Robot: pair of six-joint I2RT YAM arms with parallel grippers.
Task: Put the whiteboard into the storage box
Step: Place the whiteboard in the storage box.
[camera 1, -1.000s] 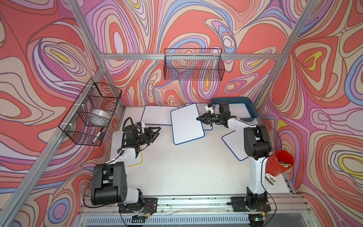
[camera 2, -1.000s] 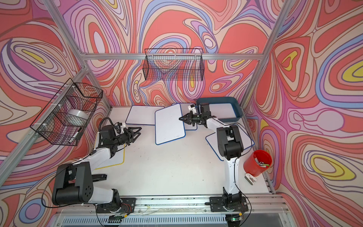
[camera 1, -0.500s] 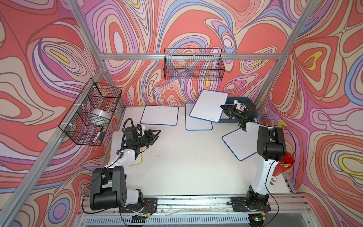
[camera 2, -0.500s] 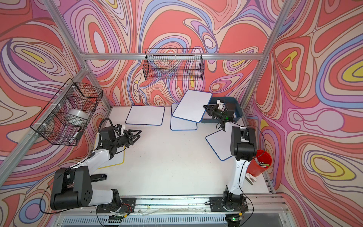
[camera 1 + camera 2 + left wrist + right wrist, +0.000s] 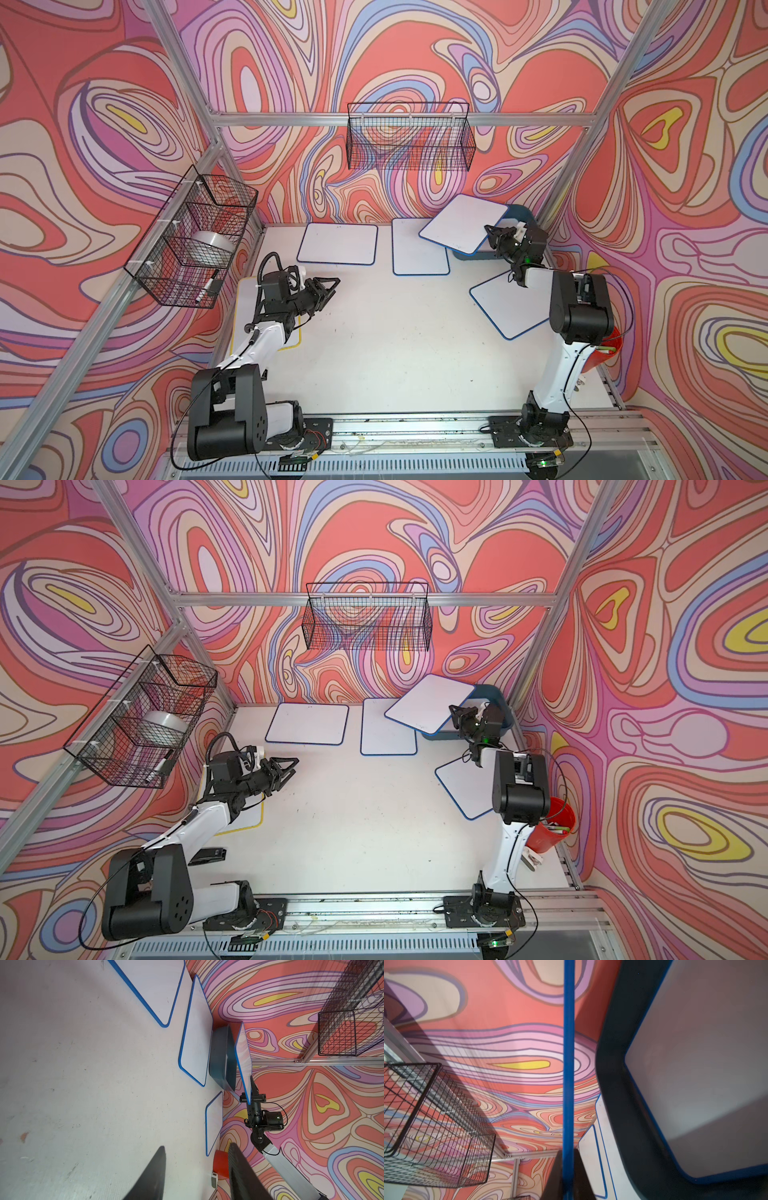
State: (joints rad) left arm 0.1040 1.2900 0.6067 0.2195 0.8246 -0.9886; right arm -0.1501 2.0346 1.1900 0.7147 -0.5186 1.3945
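The whiteboard [image 5: 430, 702] juts past the box over a flat board, so next my right gripper shifts away, down over the board inside the box and releases.
My right gripper [image 5: 493, 236] [image 5: 456, 713] is shut on the edge of a blue-framed whiteboard [image 5: 463, 222] [image 5: 430, 702]. It holds the board tilted in the air at the back right. The board hangs over the left part of the dark teal storage box [image 5: 518, 212] [image 5: 500, 702] and hides much of it. In the right wrist view the board's blue edge [image 5: 569, 1043] runs between my fingers [image 5: 581, 1176], beside the box rim [image 5: 612, 1064]. A white blue-edged board [image 5: 706, 1064] lies inside the box. My left gripper [image 5: 334, 284] [image 5: 197, 1146] is open and empty over the table's left side.
Blue-framed boards lie flat at the back [image 5: 337, 243] [image 5: 419, 249] and on the right [image 5: 507, 303]. A yellow-framed board [image 5: 291, 345] sits under my left arm. A red cup [image 5: 552, 825] stands at the right edge. Wire baskets hang on the back wall [image 5: 409, 141] and the left wall [image 5: 195, 241].
My right gripper has carried the whiteboard from over the table's middle and swung it back and right, over the storage box. My left arm has barely moved.
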